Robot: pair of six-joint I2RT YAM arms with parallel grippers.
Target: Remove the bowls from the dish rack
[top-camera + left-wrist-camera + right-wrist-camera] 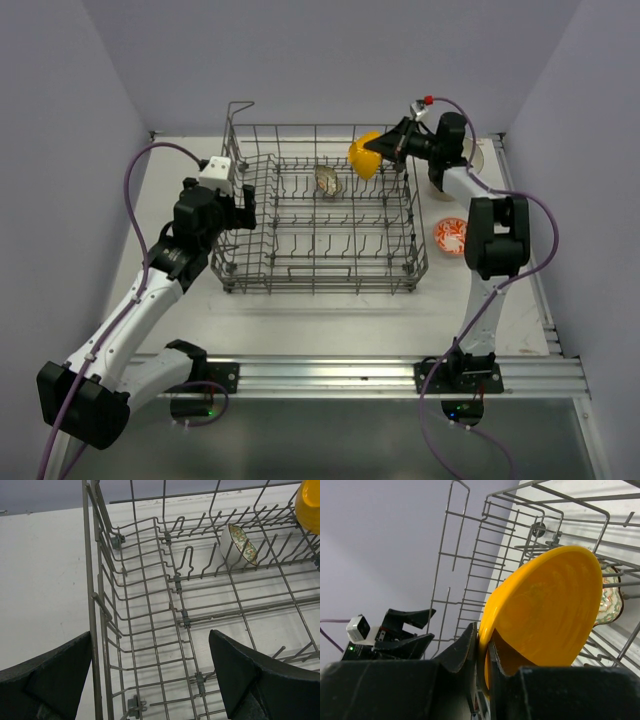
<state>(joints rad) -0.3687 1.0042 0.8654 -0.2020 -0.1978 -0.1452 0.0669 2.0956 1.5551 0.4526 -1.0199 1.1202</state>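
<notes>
My right gripper swings back and down next, off the rack (318,262), and releases the yellow bowl onto the orange-red patterned bowl (450,236), since that bowl lies empty.
The grey wire dish rack (318,262) stands mid-table. My right gripper (388,147) is shut on the rim of the yellow bowl (364,156), held above the rack's far right corner; the right wrist view shows the bowl (550,610) pinched between the fingers. A patterned cream bowl (328,181) stands on edge among the tines in the rack, also seen in the left wrist view (239,545). My left gripper (243,208) is open, straddling the rack's left wall (95,610), holding nothing.
A white bowl with an orange-red pattern (450,236) lies on the table right of the rack. More pale dishes (474,152) sit at the far right behind the right arm. A raised wire loop (238,110) stands at the rack's far left corner.
</notes>
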